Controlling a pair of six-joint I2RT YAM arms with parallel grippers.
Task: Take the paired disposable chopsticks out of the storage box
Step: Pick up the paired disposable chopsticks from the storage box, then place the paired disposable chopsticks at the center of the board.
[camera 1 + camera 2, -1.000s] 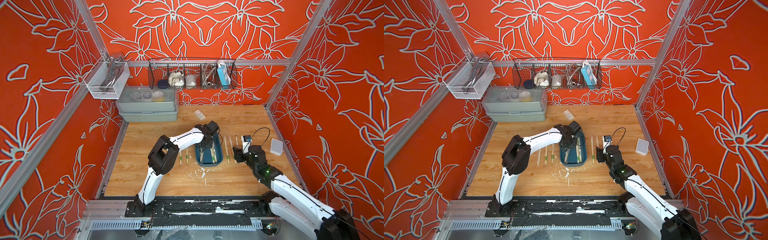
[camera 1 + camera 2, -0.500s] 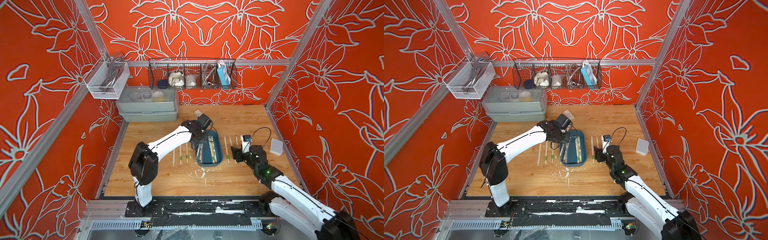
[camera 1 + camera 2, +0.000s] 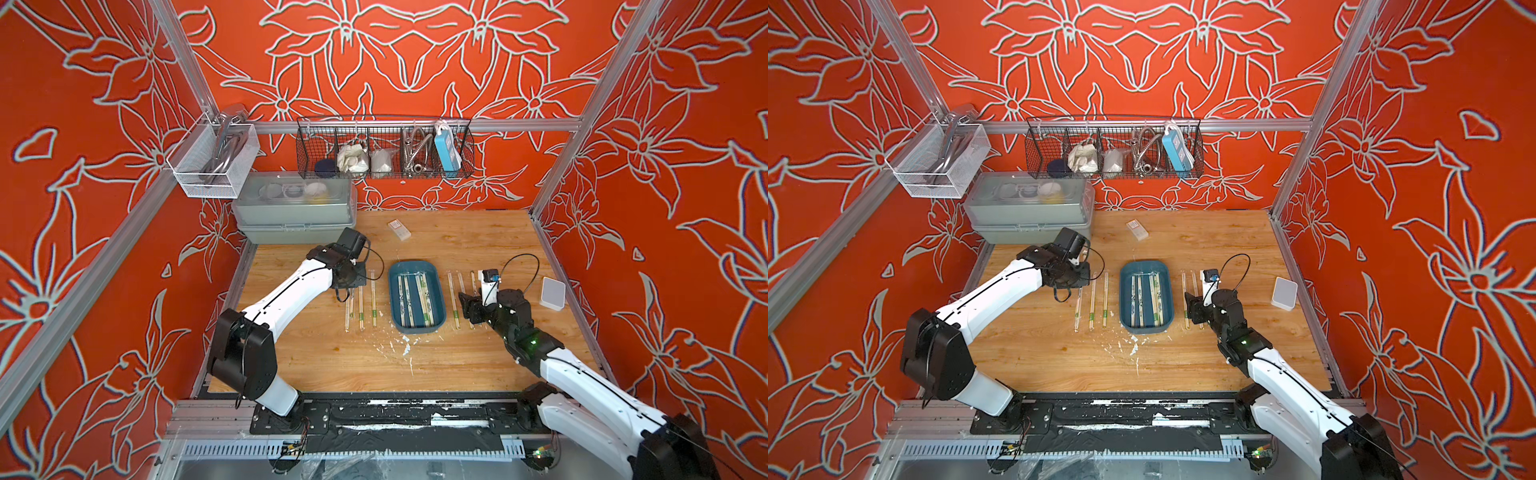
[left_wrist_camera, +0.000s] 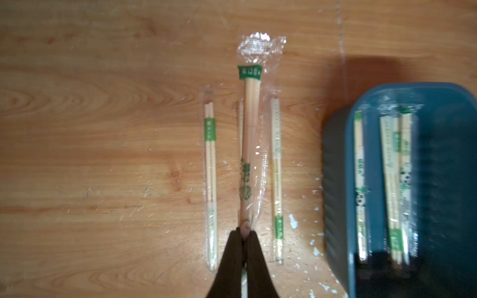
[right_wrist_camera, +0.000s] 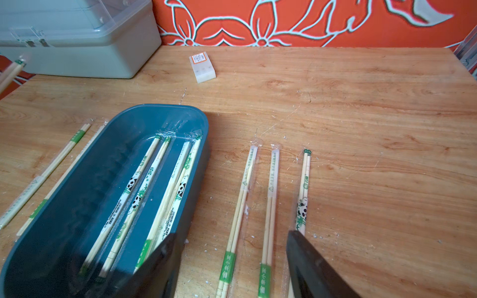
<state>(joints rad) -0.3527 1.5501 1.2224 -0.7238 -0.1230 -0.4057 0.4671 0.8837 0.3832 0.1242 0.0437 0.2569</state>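
Note:
My left gripper should move away from the box next and go down to release the pair on the bare tabletop below the gripper, beyond the outermost pair.
The storage box, a shallow teal tray, sits mid-table in both top views and holds several paired disposable chopsticks. My left gripper is shut on the tip of one sleeved pair, held above the pairs lying left of the box. In a top view that gripper is left of the box. My right gripper stands open over two pairs lying right of the box, a third beside its finger.
A grey lidded case stands at the back left, with a wire basket and a white mesh basket on the walls above. A small white box lies behind the tray. A white block sits at the right edge.
My left arm has swung from over the box to its left side, carrying a chopstick pair. The right gripper has opened a little wider and stayed in place.

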